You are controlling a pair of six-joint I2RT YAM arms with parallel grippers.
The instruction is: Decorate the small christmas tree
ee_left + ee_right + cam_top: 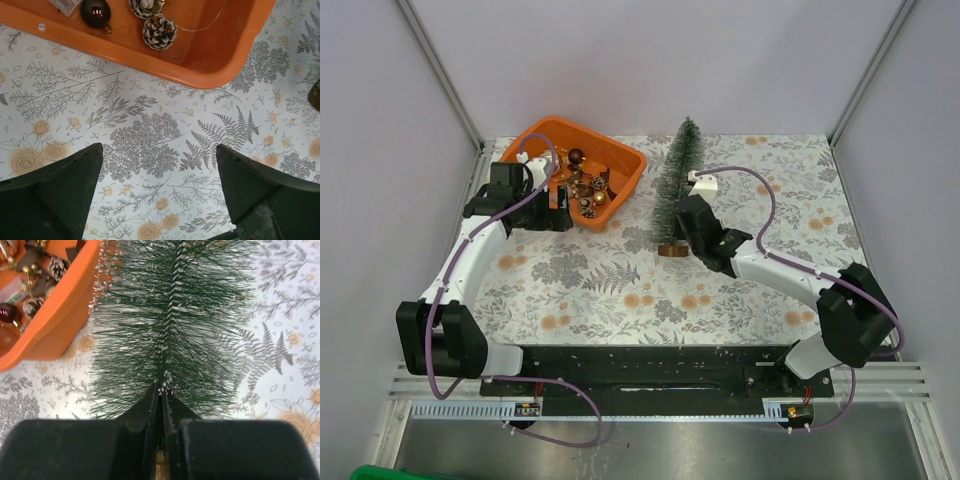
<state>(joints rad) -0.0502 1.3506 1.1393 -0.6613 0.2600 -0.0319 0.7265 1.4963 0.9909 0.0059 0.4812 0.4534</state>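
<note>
I should next move my right gripper back and down over the open cloth (676,277) and then let go of the stem, because the tree's tip reaches past the back edge of the cloth.
The small christmas tree (678,180) is dark green with white-frosted needles, its tip toward the back of the table and its round brown base (670,250) toward me. My right gripper (686,218) is shut on the tree's wire stem just above the base; in the right wrist view the tree (170,315) fills the space ahead of the closed gripper (162,390). My left gripper (557,216) is open and empty over the cloth just in front of the orange tray (625,185). In the left wrist view the gripper (159,150) holds nothing.
The orange tray (220,60) holds pine cones (159,32), a dark red bauble (95,12) and several small gold ornaments. It stands just left of the tree (55,330). A floral cloth (620,290) covers the table, with walls on three sides.
</note>
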